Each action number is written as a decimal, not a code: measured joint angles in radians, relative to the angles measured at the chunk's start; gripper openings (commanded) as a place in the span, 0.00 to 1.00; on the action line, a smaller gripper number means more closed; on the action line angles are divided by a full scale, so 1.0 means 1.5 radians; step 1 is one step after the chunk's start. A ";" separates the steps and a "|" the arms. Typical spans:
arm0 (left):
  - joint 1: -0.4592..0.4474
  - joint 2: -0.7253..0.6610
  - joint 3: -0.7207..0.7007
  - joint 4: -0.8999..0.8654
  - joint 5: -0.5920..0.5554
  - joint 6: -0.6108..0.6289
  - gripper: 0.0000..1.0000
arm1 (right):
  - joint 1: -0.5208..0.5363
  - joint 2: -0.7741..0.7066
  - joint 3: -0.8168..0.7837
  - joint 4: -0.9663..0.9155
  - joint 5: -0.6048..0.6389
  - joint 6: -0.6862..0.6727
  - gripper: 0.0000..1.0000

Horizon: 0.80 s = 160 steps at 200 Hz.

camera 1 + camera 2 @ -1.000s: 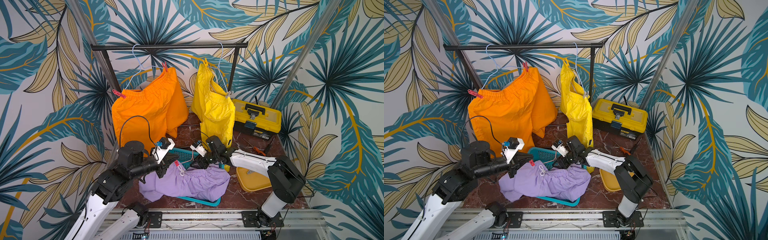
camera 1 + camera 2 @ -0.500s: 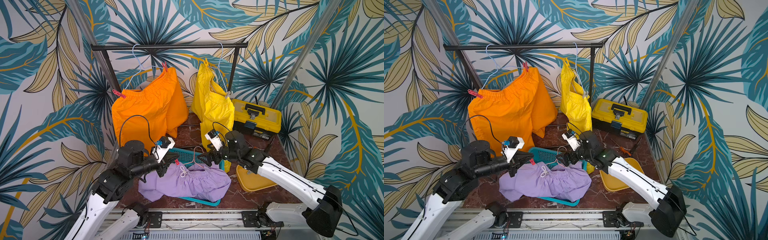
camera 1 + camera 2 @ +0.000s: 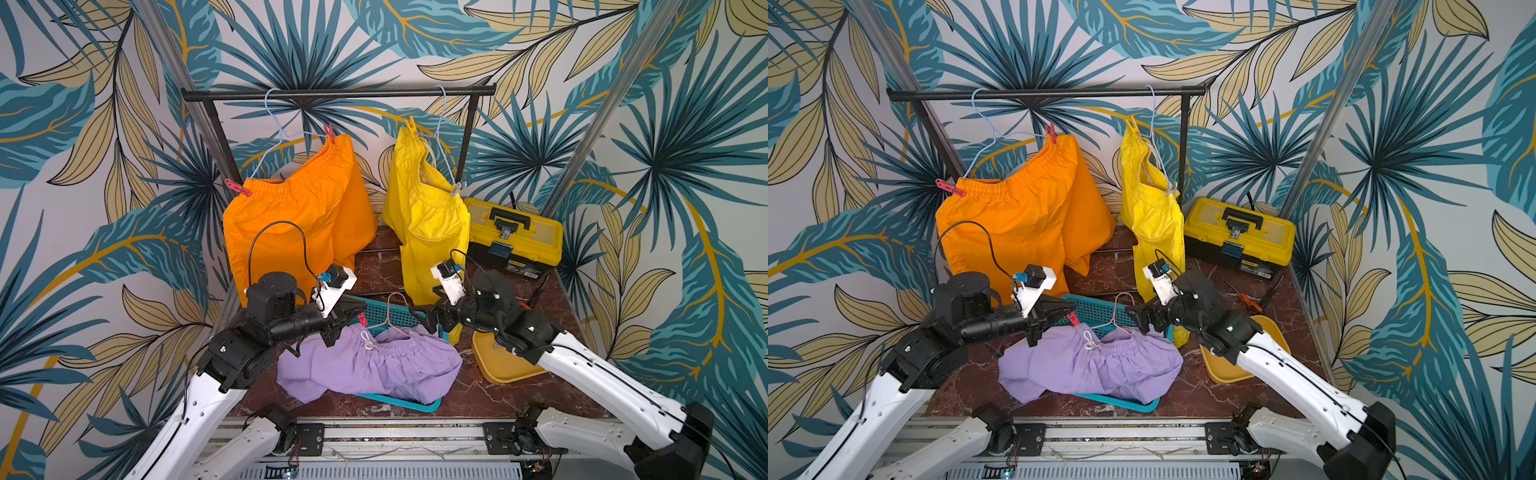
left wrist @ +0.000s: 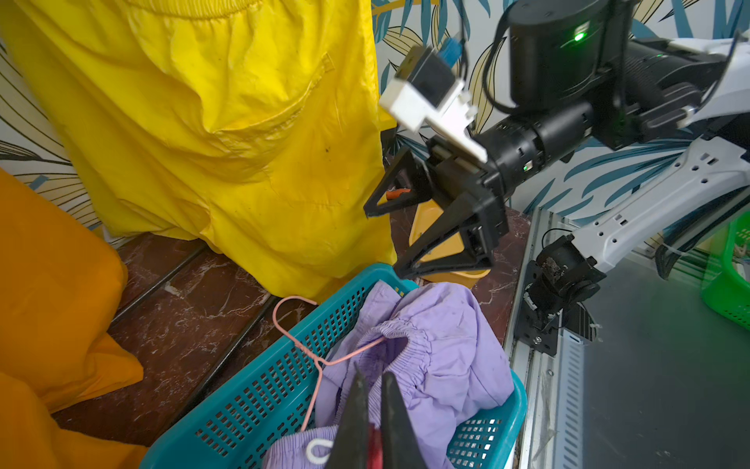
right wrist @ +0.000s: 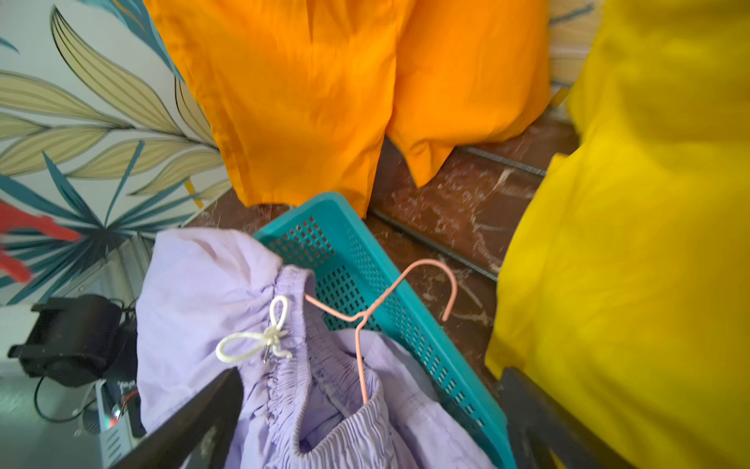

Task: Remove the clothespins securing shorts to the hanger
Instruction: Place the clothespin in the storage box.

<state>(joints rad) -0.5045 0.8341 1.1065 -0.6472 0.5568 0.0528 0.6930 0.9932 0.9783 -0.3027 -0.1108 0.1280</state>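
Note:
I will carry the red clothespin in my left gripper from the waistband across the shorts and down over the yellow tray (image 3: 500, 361) (image 4: 425, 220) to release it, as the tray's rim encloses open space.
Lilac shorts (image 3: 374, 365) with a white drawstring lie over a teal basket (image 3: 395, 318), a pink hanger (image 3: 388, 322) in the waistband. My left gripper (image 3: 360, 311) is shut on a red clothespin (image 3: 362, 320) at the waistband's left end; in the left wrist view the clothespin (image 4: 375, 442) sits between the closed fingers (image 4: 357, 406). My right gripper (image 3: 428, 320) stands open above the waistband's right end, empty, one finger (image 5: 203, 418) on either side of the fabric. Orange shorts (image 3: 299, 220) hang by two red clothespins (image 3: 238, 188). Yellow shorts (image 3: 428, 224) hang by a yellow clothespin (image 3: 411, 123) and a pale clothespin (image 3: 457, 189).
A black rail (image 3: 338, 93) carries both blue hangers at the back. A yellow toolbox (image 3: 513, 237) stands at the back right, with a screwdriver (image 3: 536, 295) before it. A yellow tray (image 3: 498, 365) lies under my right arm. Patterned walls close in on three sides.
My right gripper has opened wide and drawn a little to the right off the lilac waistband, its arm swinging out to the right. My left gripper has barely moved, shut throughout.

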 measured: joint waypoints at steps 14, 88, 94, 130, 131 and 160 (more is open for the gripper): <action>-0.008 0.018 -0.005 0.030 0.011 -0.013 0.00 | 0.000 -0.069 0.000 -0.008 0.041 0.002 1.00; -0.213 0.210 0.017 0.158 -0.032 -0.038 0.00 | 0.001 -0.293 -0.005 -0.050 0.294 0.023 1.00; -0.233 0.233 0.028 0.168 -0.037 -0.038 0.00 | 0.001 -0.298 -0.007 -0.054 0.308 0.024 1.00; -0.313 0.377 0.108 0.253 -0.047 -0.042 0.00 | 0.001 -0.334 -0.015 -0.066 0.387 0.025 1.00; -0.314 0.380 0.109 0.255 -0.047 -0.042 0.00 | 0.001 -0.336 -0.015 -0.066 0.389 0.025 1.00; -0.349 0.515 0.191 0.319 -0.050 -0.052 0.00 | 0.001 -0.390 -0.035 -0.062 0.428 0.025 1.00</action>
<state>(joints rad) -1.0275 1.6062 1.3933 -0.1692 0.4812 -0.0246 0.6937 0.4088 0.9264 -0.3950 0.5308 0.1650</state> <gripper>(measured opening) 0.069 0.994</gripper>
